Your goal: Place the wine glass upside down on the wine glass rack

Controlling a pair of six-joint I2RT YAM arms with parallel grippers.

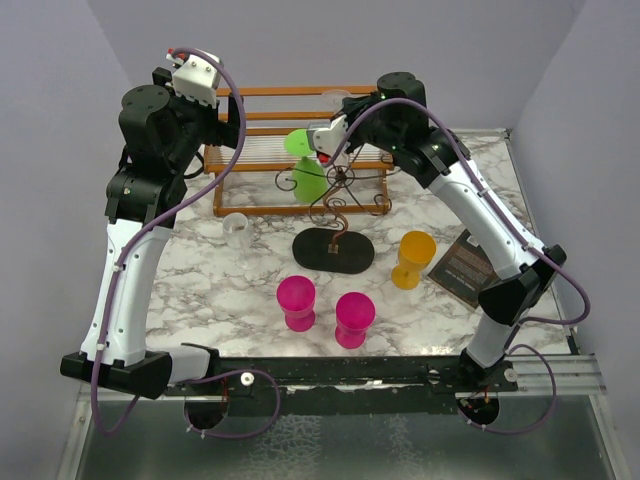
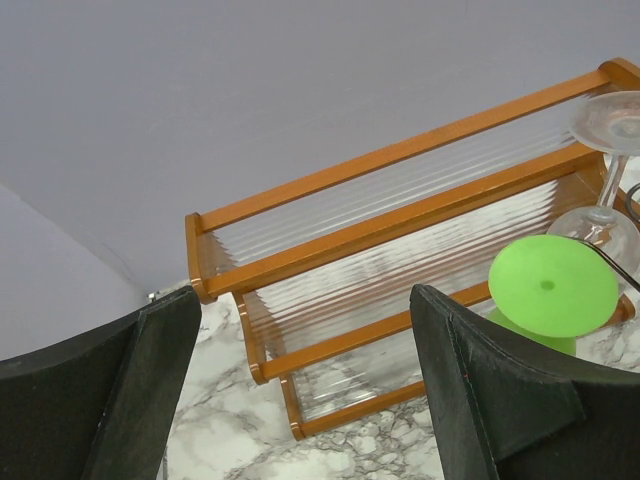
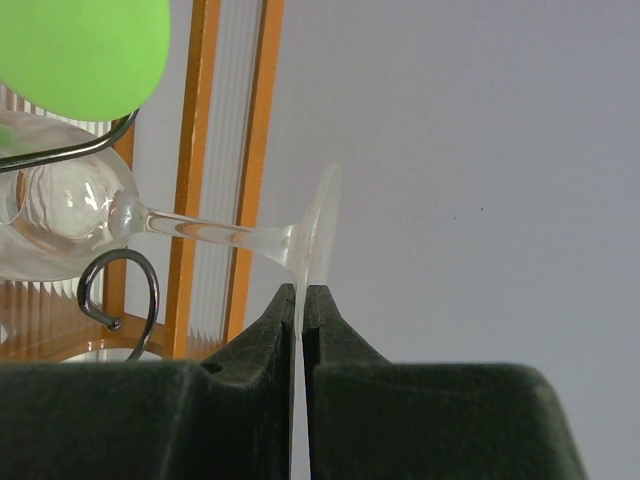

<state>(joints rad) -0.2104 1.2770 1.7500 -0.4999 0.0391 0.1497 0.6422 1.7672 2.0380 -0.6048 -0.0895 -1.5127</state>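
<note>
I should draw my right gripper back and lower it to release the glass's foot at the curled hook (image 3: 120, 290), because the glass's foot is still above that wire.
The clear wine glass (image 3: 200, 232) hangs foot up beside the wine glass rack (image 1: 338, 205), a dark wire stand on a black oval base. My right gripper (image 3: 302, 290) is shut on the rim of the glass's foot; in the top view this gripper (image 1: 330, 133) is over the rack's top. The glass's bowl lies against a wire arm (image 3: 70, 152), above a curled hook (image 3: 120, 290). It also shows in the left wrist view (image 2: 603, 215). One green glass (image 1: 308, 182) hangs upside down on the rack. My left gripper (image 2: 305, 300) is open and empty, high over the shelf's left end.
An orange-brown slatted shelf (image 1: 265, 150) stands behind the rack. On the marble table are a small clear cup (image 1: 236, 228), two pink cups (image 1: 296, 302) (image 1: 354, 318), an orange cup (image 1: 413, 258) and a dark booklet (image 1: 468, 268) at the right.
</note>
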